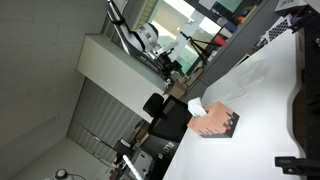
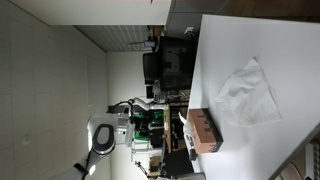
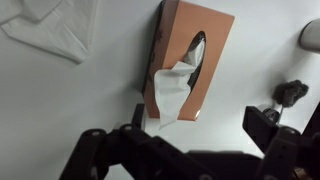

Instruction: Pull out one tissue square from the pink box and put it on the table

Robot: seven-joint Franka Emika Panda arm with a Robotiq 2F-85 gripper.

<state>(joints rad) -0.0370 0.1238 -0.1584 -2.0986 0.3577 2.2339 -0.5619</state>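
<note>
I will next bring my gripper down and away from my base toward the pink box, with its open fingers around the tissue tuft's loose end [image 1: 196, 107] [image 3: 169, 104].
The pink box [image 3: 190, 50] lies on the white table [image 3: 80, 100] with its slot facing up. A white tissue tuft [image 3: 174, 92] rises from the slot and drapes over the box's near edge. My gripper [image 3: 200, 122] is open and empty. It hangs above the table just in front of the box, one finger on each side of the tuft's lower end, not touching it. The box also shows in both exterior views [image 1: 213, 122] [image 2: 203, 131]. I cannot make out the gripper there.
A larger pale wrinkled sheet [image 3: 48, 28] lies on the table away from the box and shows in both exterior views [image 1: 258, 72] [image 2: 248, 92]. A dark knob [image 3: 290, 93] and a pale round object [image 3: 310, 35] sit at the right. Shelves and equipment stand beyond the table's edge.
</note>
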